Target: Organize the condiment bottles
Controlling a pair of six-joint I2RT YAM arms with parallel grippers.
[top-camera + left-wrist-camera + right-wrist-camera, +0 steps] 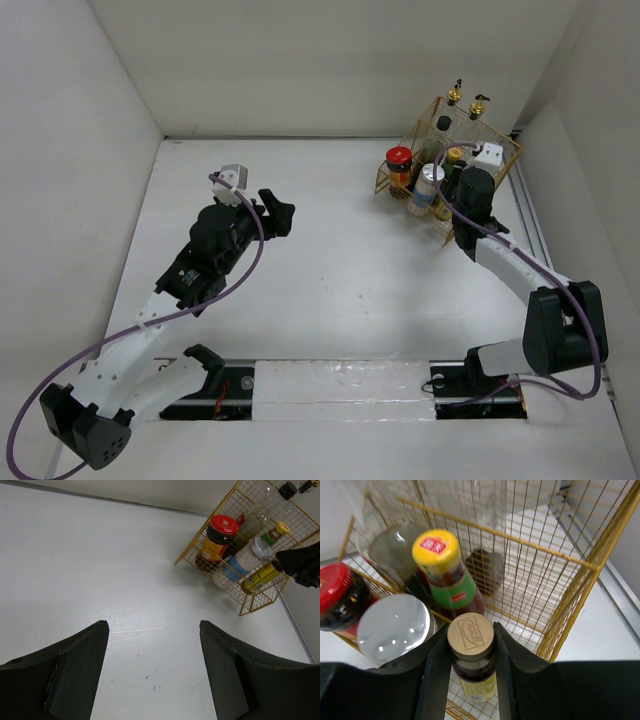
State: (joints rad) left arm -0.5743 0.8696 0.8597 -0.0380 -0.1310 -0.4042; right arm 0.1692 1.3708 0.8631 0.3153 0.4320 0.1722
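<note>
My right gripper will ease slightly down and toward the silver-lidded jar [395, 627], then open to release the gold cap [471, 636].
My right gripper [470, 630] is shut on the gold cap of a dark bottle with a yellow label [476, 685], inside the near corner of the gold wire basket [520, 541]. Beside it in the basket stand a green yellow-capped bottle [445, 565], a silver-lidded jar [394, 627] and a red-lidded jar [332, 595]. From above, the right gripper [455, 205] is at the basket's near side. Two clear gold-capped bottles [455, 92] and a black-capped one [443, 123] stand at the back. My left gripper [152, 625] is open and empty over bare table.
The basket [505, 150] stands at the far right of the table, close to the right wall. The left gripper [283, 215] hovers left of centre, well apart from the basket [244, 605]. White walls enclose the table on three sides.
</note>
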